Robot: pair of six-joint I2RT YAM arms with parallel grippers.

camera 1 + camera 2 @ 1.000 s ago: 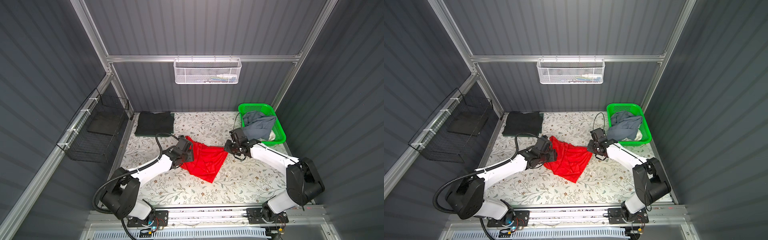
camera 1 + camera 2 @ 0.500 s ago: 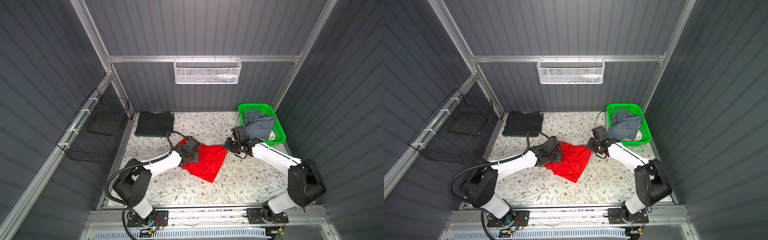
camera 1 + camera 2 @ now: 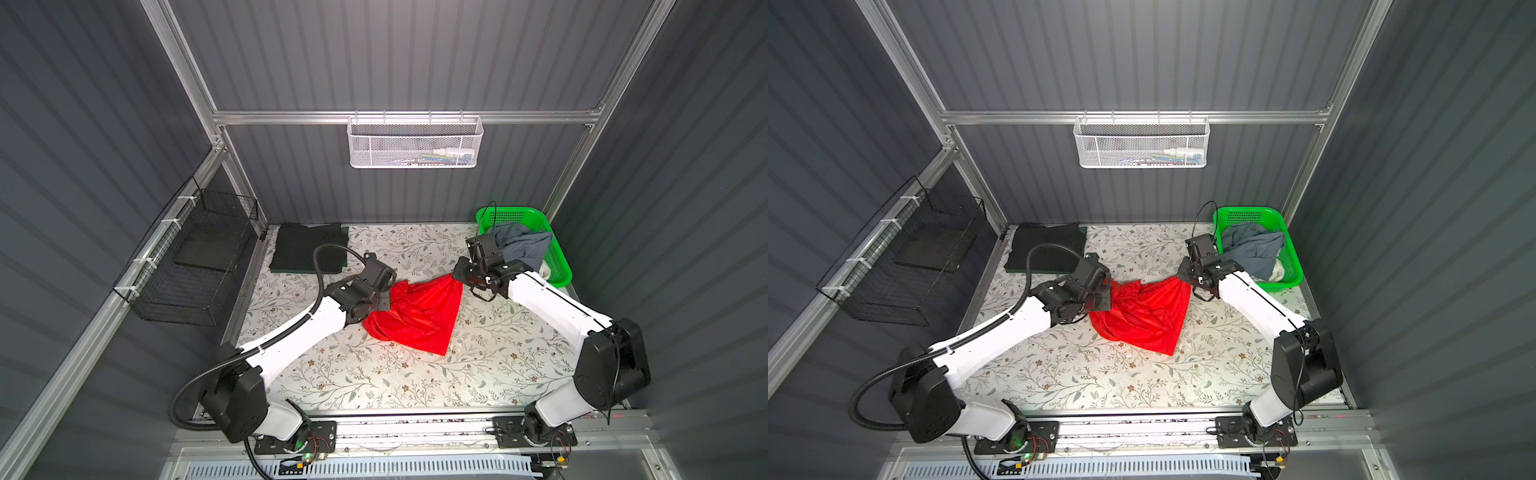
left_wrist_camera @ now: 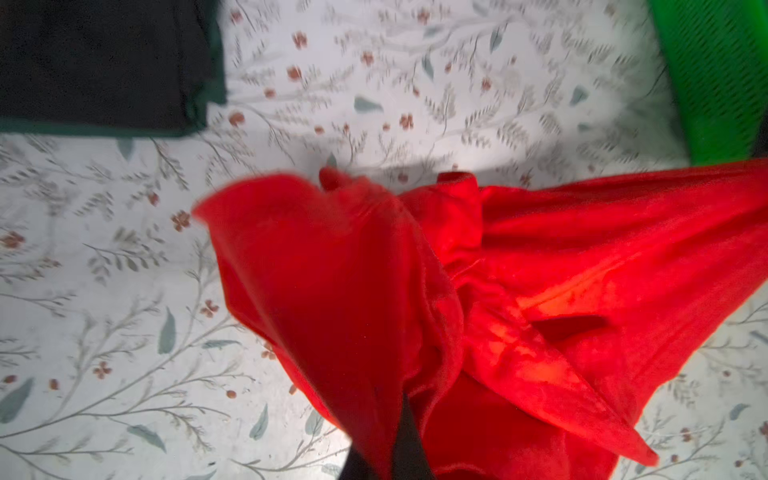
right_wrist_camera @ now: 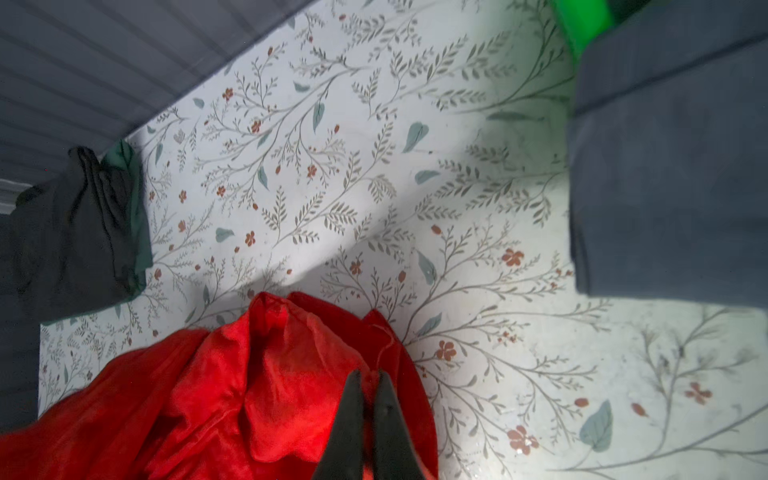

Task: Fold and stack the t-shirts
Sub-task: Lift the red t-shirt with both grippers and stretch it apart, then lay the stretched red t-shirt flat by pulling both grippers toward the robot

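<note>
The shirt is crumpled, so my right gripper should lift next, then sweep back and down onto the bare near tabletop, below it toward my base.
A bright red t-shirt [image 3: 417, 318] lies crumpled mid-table, strung between both grippers. My left gripper [image 3: 390, 296] is shut on its left edge; in the left wrist view the cloth [image 4: 478, 291] drapes over the dark fingertips [image 4: 405, 440]. My right gripper [image 3: 456, 275] is shut on the shirt's far right corner, and the right wrist view shows the fingers [image 5: 353, 415] pinching red cloth [image 5: 270, 374]. A slate grey-blue t-shirt [image 3: 521, 245] sits bunched in the green basket. Dark folded t-shirts [image 3: 307, 249] are stacked at the back left.
The green perforated basket [image 3: 559, 266] stands at the back right, right behind my right wrist. A black wire basket [image 3: 195, 257] hangs on the left wall, a white mesh basket [image 3: 415, 143] on the back wall. The floral table [image 3: 374, 382] stretches in front of the shirt.
My left gripper closed on the red shirt's left edge and lifted it, bunching the cloth there. The right gripper kept its hold on the corner, lifting it too.
</note>
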